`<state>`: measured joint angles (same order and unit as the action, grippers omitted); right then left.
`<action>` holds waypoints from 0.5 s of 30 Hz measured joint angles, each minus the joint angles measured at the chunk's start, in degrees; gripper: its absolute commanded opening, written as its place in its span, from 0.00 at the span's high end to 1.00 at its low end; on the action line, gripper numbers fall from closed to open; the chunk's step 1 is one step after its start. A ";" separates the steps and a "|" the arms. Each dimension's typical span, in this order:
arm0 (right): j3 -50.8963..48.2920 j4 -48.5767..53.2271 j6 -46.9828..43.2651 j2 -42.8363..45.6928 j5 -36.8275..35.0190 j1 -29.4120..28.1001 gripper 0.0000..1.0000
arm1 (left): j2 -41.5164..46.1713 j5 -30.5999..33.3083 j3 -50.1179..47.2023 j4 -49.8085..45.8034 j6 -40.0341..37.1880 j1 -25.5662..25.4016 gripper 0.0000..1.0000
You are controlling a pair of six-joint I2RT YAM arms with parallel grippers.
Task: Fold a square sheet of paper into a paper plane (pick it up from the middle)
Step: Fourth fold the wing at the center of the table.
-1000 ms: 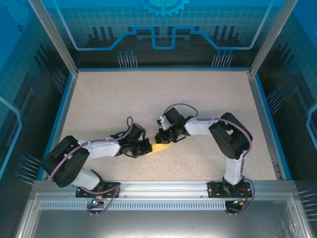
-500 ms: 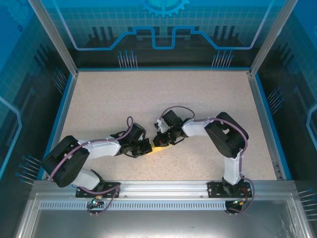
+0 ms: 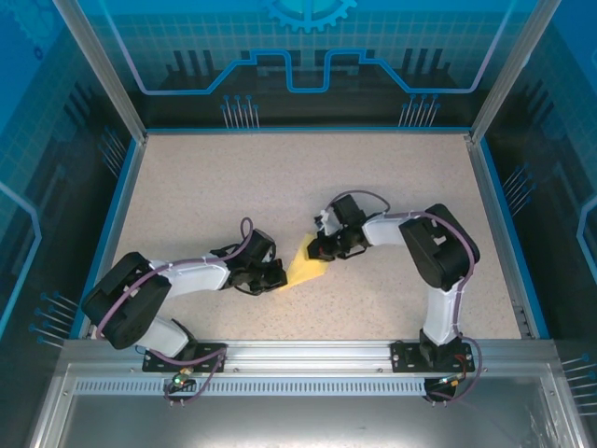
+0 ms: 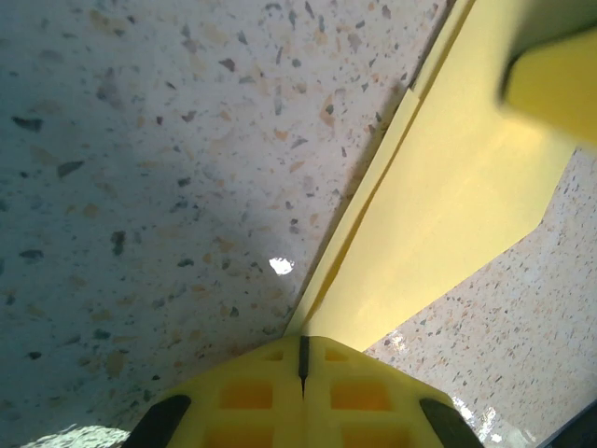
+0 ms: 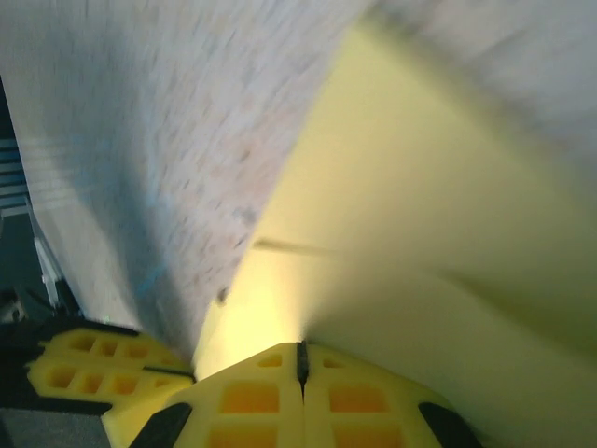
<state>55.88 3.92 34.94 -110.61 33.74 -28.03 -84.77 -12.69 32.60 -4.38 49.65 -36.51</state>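
The robot's right gripper will move outward, away from the paper's near tip, past the paper's far edge (image 3: 307, 241) and leave the paper in place, since the left gripper holds that tip.
The square sheet of paper (image 3: 303, 267) is pale yellow and folded into a pointed wedge on the speckled table, between the two arms. My left gripper (image 3: 279, 279) is shut on its near-left tip. In the left wrist view the folded layers (image 4: 466, 187) run out from the closed fingertips (image 4: 301, 353). My right gripper (image 3: 318, 252) is shut on the paper's far edge. A flap (image 5: 420, 187) curves up from its closed fingertips (image 5: 300, 357) in the blurred right wrist view. The left gripper's yellow fingers (image 5: 75, 373) show at the lower left there.
The speckled tabletop (image 3: 233, 177) is bounded by a blue rim (image 3: 121, 201) and aluminium posts. A metal rail (image 3: 298, 350) carrying both arm bases runs along the near edge. Blue panels wall the cell.
The right gripper has moved right and slightly back, drawing the paper's flap open, so more yellow shows. The left arm has stayed put on the tip.
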 measured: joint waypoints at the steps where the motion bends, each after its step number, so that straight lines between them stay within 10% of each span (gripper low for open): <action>1: 0.00 -0.04 0.13 0.02 -0.07 1.66 0.97 | 0.02 0.00 0.00 -0.02 0.00 0.00 1.00; 15: 0.26 2.43 1.68 4.37 -6.67 14.32 0.80 | 1.18 0.00 0.70 -3.30 -0.66 -0.02 0.93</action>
<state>56.14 6.35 36.62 -106.24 27.07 -13.72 -83.59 -12.69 33.30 -7.68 48.99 -36.53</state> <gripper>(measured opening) 0.125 0.046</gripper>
